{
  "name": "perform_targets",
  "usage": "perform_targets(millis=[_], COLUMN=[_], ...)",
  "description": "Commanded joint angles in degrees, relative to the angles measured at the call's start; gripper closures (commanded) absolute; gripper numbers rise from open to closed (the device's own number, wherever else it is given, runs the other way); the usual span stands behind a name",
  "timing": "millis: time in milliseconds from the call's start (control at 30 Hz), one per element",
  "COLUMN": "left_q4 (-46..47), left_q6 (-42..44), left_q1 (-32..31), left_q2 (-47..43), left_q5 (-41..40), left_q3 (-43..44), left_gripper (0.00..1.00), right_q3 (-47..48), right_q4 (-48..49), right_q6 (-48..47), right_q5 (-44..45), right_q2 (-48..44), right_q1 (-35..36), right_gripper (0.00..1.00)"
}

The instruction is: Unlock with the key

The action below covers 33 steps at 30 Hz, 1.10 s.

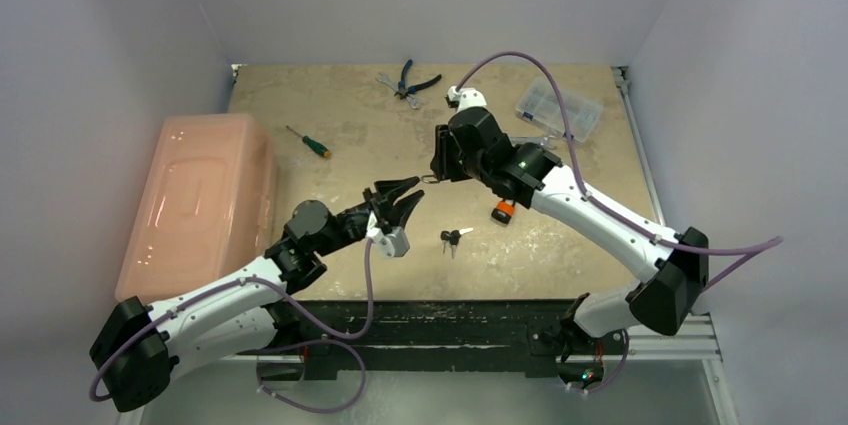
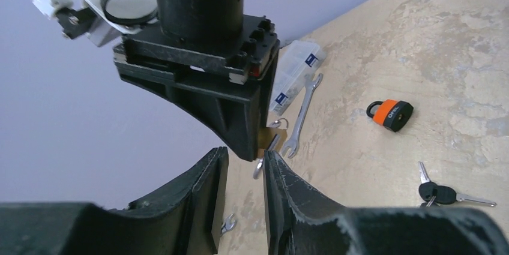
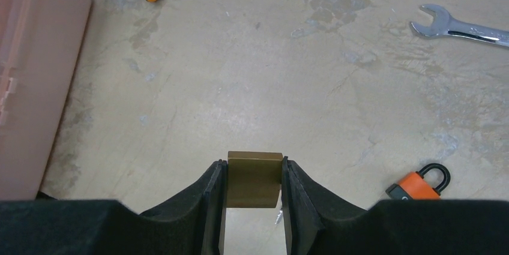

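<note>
The tabletop outward of the bunched keys is bare, so my right gripper should next lower the brass padlock (image 3: 254, 177) onto it, then release it.
My right gripper (image 1: 437, 173) is shut on a brass padlock (image 3: 254, 177) and holds it above the table; the padlock fills the gap between its fingers in the right wrist view (image 3: 253, 168). In the left wrist view the padlock (image 2: 277, 135) has its silver shackle (image 2: 274, 143) sticking out toward my left gripper, with a ring (image 2: 258, 169) showing behind it, higher in the view. My left gripper (image 1: 403, 197) is open next to the padlock. Its right fingertip (image 2: 271, 162) is right beside the shackle, and nothing sits between the fingers (image 2: 245, 156).
An orange padlock (image 1: 503, 211) and a bunch of black-headed keys (image 1: 453, 237) lie on the table near the grippers. A wrench (image 3: 462, 24), a clear parts box (image 1: 558, 108), pliers (image 1: 412, 80) and a green screwdriver (image 1: 305, 140) lie farther back. A pink bin (image 1: 200, 195) stands on the left.
</note>
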Motion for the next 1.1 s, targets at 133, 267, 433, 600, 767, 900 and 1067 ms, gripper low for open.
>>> perform_targets(millis=[133,267,433,600,767,900,1067], left_q4=[7.0,9.8,12.1,12.2,12.2,12.2,12.8], left_q6=[-0.2,-0.3,-0.2,-0.7,-1.4,-1.9,-2.2], left_q1=[0.6,0.6,0.6,0.6,0.6,0.5,0.6], left_q2=[-0.6,-0.8,-1.0,-0.1,0.2,0.7,1.2], left_q5=[-6.4,-9.3,-12.8,-14.0,-13.6,-13.1,-13.0], left_q3=[0.7,-0.1,-0.5,-0.4,-0.1,-0.1,-0.2], left_gripper=[0.66,0.65,0.65,0.65,0.65,0.65,0.65], right_q3=[2.6,3.2,4.8,7.6,10.8,14.0,17.4], right_q4=[1.9,1.3,1.0,-0.6,-2.7,-4.2,-3.6], right_q6=[1.2,1.8,1.6,1.5,0.9,0.9,0.8], right_q5=[3.2,4.0,3.9,3.3,3.6,4.3,3.9], right_q2=[4.9,9.0,14.5,20.9,28.5,34.0,38.1], right_q1=[0.1,-0.2,-1.4,-3.2,-3.8,-4.1,-5.3], right_gripper=[1.00,1.00,1.00,1.00,1.00,1.00,1.00])
